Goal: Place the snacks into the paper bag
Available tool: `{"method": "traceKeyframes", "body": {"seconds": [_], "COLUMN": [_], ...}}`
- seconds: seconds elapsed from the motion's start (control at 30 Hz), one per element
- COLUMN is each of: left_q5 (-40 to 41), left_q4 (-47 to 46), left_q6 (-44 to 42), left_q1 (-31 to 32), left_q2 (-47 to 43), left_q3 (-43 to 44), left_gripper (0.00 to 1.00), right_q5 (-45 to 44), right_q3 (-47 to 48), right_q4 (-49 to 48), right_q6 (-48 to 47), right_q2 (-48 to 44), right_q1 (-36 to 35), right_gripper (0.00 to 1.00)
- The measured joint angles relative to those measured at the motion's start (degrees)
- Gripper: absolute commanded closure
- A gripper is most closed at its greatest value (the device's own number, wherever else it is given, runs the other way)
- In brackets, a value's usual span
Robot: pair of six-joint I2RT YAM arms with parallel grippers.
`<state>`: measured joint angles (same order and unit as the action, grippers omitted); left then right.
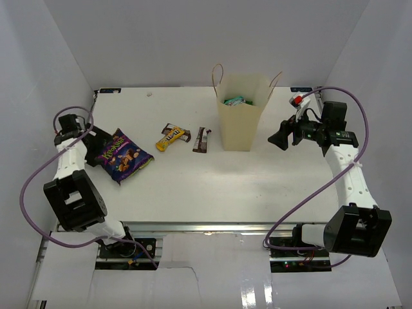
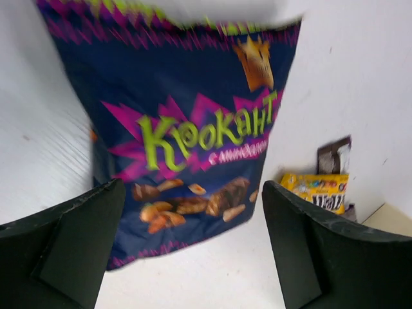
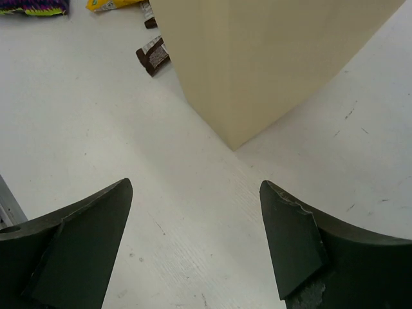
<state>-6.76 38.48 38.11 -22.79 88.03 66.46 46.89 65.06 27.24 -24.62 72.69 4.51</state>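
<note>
Next, my left gripper lowers its raised, open fingers to close on the purple bag's dark front below them, leaving the green-trimmed edge (image 1: 105, 153) (image 2: 154, 29) free.
The tan paper bag (image 1: 242, 116) stands upright at the back middle of the table, with a teal packet (image 1: 234, 101) showing inside its mouth. Its side shows at the top of the right wrist view (image 3: 270, 58). A large dark purple bag (image 1: 123, 155) lies flat at the left and fills the left wrist view (image 2: 187, 135). A yellow-brown packet (image 1: 172, 137) and a dark brown bar (image 1: 201, 139) lie between them. My left gripper (image 1: 103, 143) is open and empty above the purple bag's left edge. My right gripper (image 1: 281, 136) is open and empty, just right of the paper bag (image 3: 196, 238).
White walls close in the table on the left, back and right. The yellow-brown packet (image 2: 318, 191) and the brown bar (image 2: 335, 154) show at the right of the left wrist view. Purple cables loop beside both arms.
</note>
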Motion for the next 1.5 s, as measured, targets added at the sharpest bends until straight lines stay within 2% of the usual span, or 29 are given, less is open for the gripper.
{"method": "traceKeyframes", "body": {"seconds": [0.1, 0.2, 0.47, 0.53, 0.63, 0.67, 0.77, 0.8, 0.9, 1.0, 1.2, 1.37, 1.5], "left_q5": [-4.7, -7.6, -15.9, -17.0, -18.6, -19.5, -22.1, -22.8, -25.3, -26.4, -30.3, -38.8, -43.0], "left_q4": [-3.6, -6.3, -13.2, -14.7, -16.0, -16.3, -17.6, -18.3, -20.6, -23.2, -28.4, -36.4, -40.2], "left_q6": [-2.4, -4.5, -9.6, -10.3, -10.7, -10.7, -10.6, -10.6, -10.4, -10.2, -9.5, -3.4, 1.1], "left_q1": [-7.0, -11.1, -11.5, -11.5, -11.5, -11.6, -11.6, -11.6, -11.6, -11.6, -11.6, -11.1, -9.3], "left_q2": [-0.5, -0.3, 8.1, 10.3, 13.2, 13.9, 14.8, 14.8, 14.6, 13.6, 6.1, -0.1, -1.7], "left_q3": [-1.4, -4.0, -5.7, -5.7, -5.3, -5.1, -4.8, -4.7, -5.0, -6.7, -12.1, -15.3, -15.4], "left_gripper": [0.02, 0.02, 0.02, 0.05, 0.17, 0.29, 0.50, 0.61, 0.78, 0.88, 1.00, 1.00, 1.00], "right_q5": [0.7, 1.3, 1.5, 1.5, 1.5, 1.5, 1.5, 1.5, 1.3, 1.2, 1.2, 1.3, 1.4], "right_q3": [-1.1, -1.3, -1.3, -1.5, -1.9, -2.0, -2.2, -2.2, -2.2, -2.2, -2.2, -2.2, -2.2], "right_q4": [0.1, 0.1, 0.2, 0.3, 1.0, 1.3, 1.5, 1.5, 1.6, 1.9, 2.7, 2.8, 2.8], "right_q6": [-0.3, -0.5, -2.0, -2.3, -2.6, -2.6, -2.6, -2.6, -2.6, -2.6, -2.6, -2.6, -2.4], "right_q2": [-0.7, -0.7, 0.0, 0.3, 0.5, 0.6, 0.6, 0.6, 0.5, 0.5, 0.4, 0.4, 0.4], "right_q1": [0.0, 0.0, 0.6, 0.6, 0.6, 0.6, 0.6, 0.6, 0.6, 0.7, 0.8, 0.9, 1.0], "right_gripper": [0.14, 0.14, 0.14, 0.14, 0.14, 0.14, 0.14, 0.14, 0.14, 0.14, 0.14, 0.14, 0.14]}}
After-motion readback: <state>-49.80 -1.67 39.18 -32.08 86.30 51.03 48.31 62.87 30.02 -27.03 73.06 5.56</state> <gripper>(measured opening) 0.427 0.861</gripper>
